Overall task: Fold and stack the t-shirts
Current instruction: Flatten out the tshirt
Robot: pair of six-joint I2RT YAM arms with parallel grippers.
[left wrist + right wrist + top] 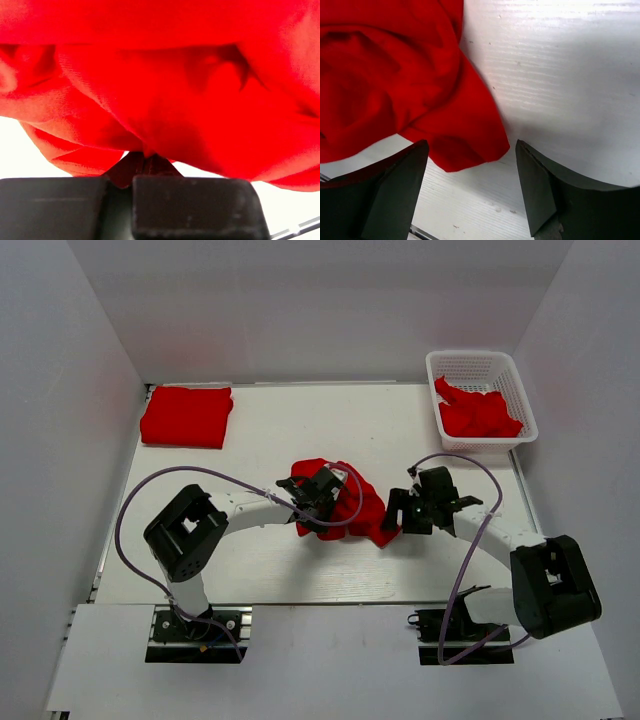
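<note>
Next, my left gripper moves up and outward and releases the pinched fold while still high above the tabletop (283, 427), since the t-shirt lies crumpled and needs to be spread out.
A crumpled red t-shirt (352, 508) lies in a heap at the middle of the table. My left gripper (316, 494) rests on the heap's left side. In the left wrist view red cloth (165, 85) fills the frame, and the left gripper (142, 165) is shut on a pinched fold of it. My right gripper (396, 513) stands open just right of the heap. In the right wrist view a folded corner of the t-shirt (395, 75) lies between the spread fingers of the right gripper (471, 150), not yet gripped.
A flat folded red t-shirt stack (186, 416) sits at the far left corner. A white lattice basket (470, 365) at the far right holds more crumpled red t-shirts (480, 416). White walls enclose the table (400, 430) on three sides.
</note>
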